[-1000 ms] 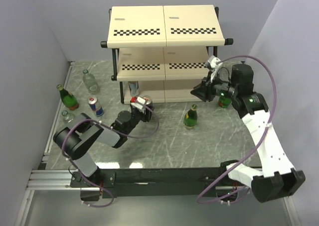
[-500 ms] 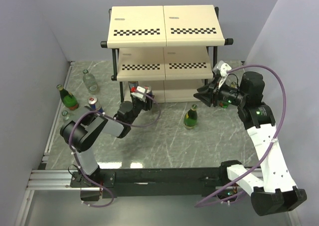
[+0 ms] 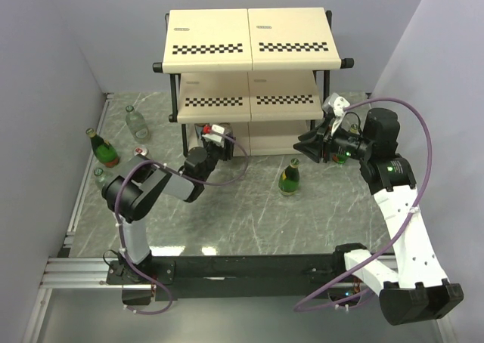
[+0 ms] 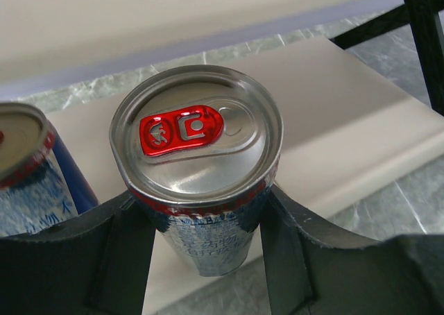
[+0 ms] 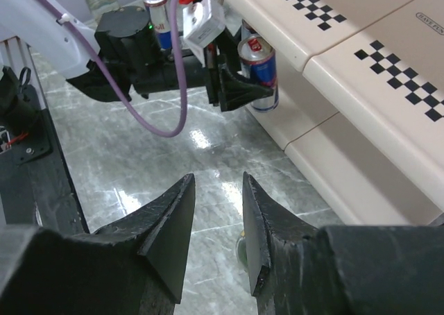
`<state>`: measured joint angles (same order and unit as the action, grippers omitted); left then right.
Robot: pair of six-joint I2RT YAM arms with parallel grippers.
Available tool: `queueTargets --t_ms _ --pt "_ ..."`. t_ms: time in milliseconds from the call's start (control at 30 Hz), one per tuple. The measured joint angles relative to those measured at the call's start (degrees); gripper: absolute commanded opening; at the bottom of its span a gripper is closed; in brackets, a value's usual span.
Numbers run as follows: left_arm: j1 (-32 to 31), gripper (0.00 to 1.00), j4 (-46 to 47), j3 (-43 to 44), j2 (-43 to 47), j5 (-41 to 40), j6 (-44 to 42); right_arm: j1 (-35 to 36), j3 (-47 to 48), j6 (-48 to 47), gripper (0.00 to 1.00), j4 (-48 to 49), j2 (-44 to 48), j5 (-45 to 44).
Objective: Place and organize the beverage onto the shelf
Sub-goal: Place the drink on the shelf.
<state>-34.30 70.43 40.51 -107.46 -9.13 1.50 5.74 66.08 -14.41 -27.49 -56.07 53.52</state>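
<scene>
The can held by the robot's left gripper is still at the front edge of the board, so the gripper next needs to move outward and down onto the bottom board point(image 4: 347, 114) beside the second can, then release.
The shelf point(image 3: 249, 37) stands at the back of the table, cream boards with checkered strips. My left gripper point(image 3: 212, 140) is shut on a blue-and-silver can with a red tab point(image 4: 198, 162) and holds it upright at the front edge of the bottom board point(image 4: 347, 114). A second can point(image 4: 28, 169) stands on that board just to the left. The right wrist view shows the held can point(image 5: 258, 72) under the middle board. My right gripper point(image 3: 306, 145) is open and empty, hovering off the shelf's right front, above a green bottle point(image 3: 289, 178).
On the left floor stand a green bottle point(image 3: 102, 148), a clear bottle point(image 3: 136, 122), another clear bottle point(image 3: 100, 177) and a can point(image 3: 140, 152) partly behind the left arm. The black shelf legs point(image 3: 183, 135) flank the bottom board. Grey walls close both sides.
My left gripper has carried the can a little back, over the bottom board's front edge. My right arm swung a little right, then held still.
</scene>
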Motion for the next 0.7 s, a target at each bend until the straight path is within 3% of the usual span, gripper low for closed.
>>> queueTargets --t_ms 700 --pt "1.40 0.00 0.00 6.05 -5.31 -2.40 -0.35 -1.25 -0.50 -0.24 0.41 -0.04 -0.33 2.47"
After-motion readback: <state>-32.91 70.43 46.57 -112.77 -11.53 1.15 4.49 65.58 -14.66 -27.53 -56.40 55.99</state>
